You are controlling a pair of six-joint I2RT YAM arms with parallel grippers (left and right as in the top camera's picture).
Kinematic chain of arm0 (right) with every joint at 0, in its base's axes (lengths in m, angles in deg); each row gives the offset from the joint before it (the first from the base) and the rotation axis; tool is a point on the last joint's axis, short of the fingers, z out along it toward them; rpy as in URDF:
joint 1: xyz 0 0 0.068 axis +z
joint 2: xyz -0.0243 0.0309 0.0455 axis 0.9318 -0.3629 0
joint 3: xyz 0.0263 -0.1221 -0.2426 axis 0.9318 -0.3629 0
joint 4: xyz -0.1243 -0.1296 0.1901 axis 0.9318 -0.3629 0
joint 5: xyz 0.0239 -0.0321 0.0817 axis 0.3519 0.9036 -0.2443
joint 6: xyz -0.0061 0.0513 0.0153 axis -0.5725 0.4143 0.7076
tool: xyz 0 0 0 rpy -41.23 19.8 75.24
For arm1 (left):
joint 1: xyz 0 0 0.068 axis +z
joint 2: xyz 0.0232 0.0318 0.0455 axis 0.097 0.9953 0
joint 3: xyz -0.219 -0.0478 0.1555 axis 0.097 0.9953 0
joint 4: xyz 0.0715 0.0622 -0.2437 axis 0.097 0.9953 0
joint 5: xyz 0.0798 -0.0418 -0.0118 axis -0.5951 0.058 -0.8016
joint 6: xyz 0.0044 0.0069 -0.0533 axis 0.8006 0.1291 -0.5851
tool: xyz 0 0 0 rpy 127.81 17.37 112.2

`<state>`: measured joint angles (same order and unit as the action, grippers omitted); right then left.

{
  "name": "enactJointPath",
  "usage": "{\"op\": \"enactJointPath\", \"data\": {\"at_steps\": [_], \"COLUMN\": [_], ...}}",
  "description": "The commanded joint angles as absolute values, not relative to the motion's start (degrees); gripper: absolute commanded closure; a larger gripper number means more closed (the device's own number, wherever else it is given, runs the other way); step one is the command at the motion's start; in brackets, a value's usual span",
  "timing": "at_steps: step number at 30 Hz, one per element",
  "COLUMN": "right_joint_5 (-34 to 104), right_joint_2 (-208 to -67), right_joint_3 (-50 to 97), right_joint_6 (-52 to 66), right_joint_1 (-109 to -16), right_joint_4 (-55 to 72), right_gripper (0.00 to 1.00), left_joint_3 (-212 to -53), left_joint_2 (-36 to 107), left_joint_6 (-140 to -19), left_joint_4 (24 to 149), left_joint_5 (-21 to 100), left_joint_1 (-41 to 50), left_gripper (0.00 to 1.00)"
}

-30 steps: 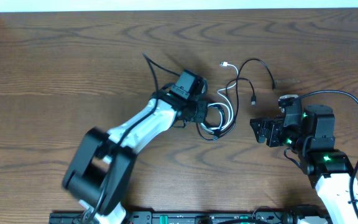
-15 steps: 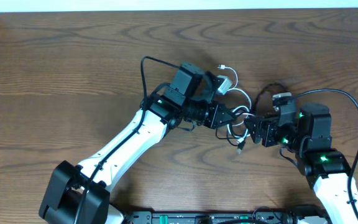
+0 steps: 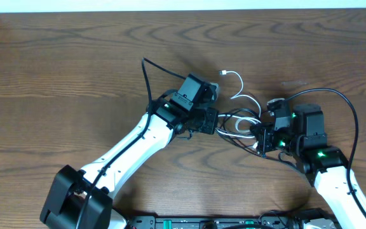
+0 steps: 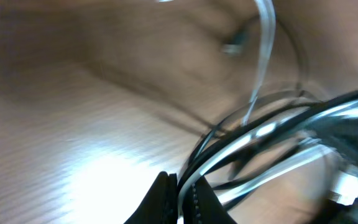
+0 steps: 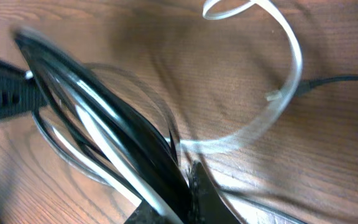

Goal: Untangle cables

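My left gripper will rise away from the right gripper and let go of the strands over bare tabletop, since that is to its left in the overhead view.
The cables, one white and at least two black, lie bunched in a tangle [image 3: 239,121] at the table's middle, stretched between my two grippers. The white cable [image 3: 237,86] curls away toward the far side and ends in a small plug [image 3: 224,74]. My left gripper [image 3: 216,122] is at the tangle's left end. In the left wrist view it [image 4: 182,196] is shut on white and black strands, with the white cable [image 4: 263,56] running upward. My right gripper [image 3: 258,135] is at the right end. Seen from its wrist it [image 5: 188,186] is shut on the black cable [image 5: 117,118] and a white strand, while a white loop [image 5: 288,68] arcs beyond.
The brown wooden table [image 3: 56,76] spreads wide to the left and far side. A thick black arm wire [image 3: 146,76] rises by the left arm and another [image 3: 351,108] loops beside the right arm. A black rail [image 3: 202,222] runs along the near edge.
My right gripper has gone from open to shut on the cables and shifted slightly left. My left gripper has risen, so the bundle now stretches between the two.
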<state>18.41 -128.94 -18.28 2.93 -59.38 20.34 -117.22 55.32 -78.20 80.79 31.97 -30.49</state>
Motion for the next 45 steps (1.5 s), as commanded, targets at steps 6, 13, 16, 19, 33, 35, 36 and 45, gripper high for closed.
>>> {"op": "enactJointPath", "data": {"at_steps": [6,13,16,19,33,35,36,45], "right_joint_5": [37.7,51.7,51.0,51.1,26.3,26.3,26.2,20.0], "right_joint_2": [-128.9,-128.9,-128.9,-128.9,-128.9,-128.9,-128.9,-128.9], "right_joint_3": [-17.6,-17.6,-17.6,-17.6,-17.6,-17.6,-17.6,-17.6], "right_joint_6": [12.0,23.3,18.9,18.1,14.1,14.1,14.1,7.9], "right_joint_1": [-64.9,-69.7,-69.9,-69.9,-69.8,-69.8,-69.8,-68.9], "right_joint_4": [19.4,13.1,10.8,10.2,16.6,16.2,16.0,14.7], "right_gripper": [0.99,0.99,0.83,0.99,0.65,0.65,0.64,0.31], "left_joint_3": [-117.3,-117.4,-117.4,-117.4,-117.3,-117.3,-117.3,-116.7], "left_joint_2": [54.9,53.9,48.5,39.0,38.1,38.9,39.2,45.2], "left_joint_6": [-77.1,-77.1,-77.1,-77.2,-83.1,-83.5,-82.9,-74.7], "left_joint_4": [88.3,91.2,89.9,88.4,58.4,54.4,55.3,92.2], "left_joint_5": [12.9,12.3,12.3,12.8,72.4,70.9,67.2,27.6], "left_joint_1": [-22.8,-15.8,-12.2,-6.8,-12.9,-14.2,-14.7,-14.7], "left_gripper": [0.92,0.92,0.93,0.93,0.78,0.68,0.6,0.35]}}
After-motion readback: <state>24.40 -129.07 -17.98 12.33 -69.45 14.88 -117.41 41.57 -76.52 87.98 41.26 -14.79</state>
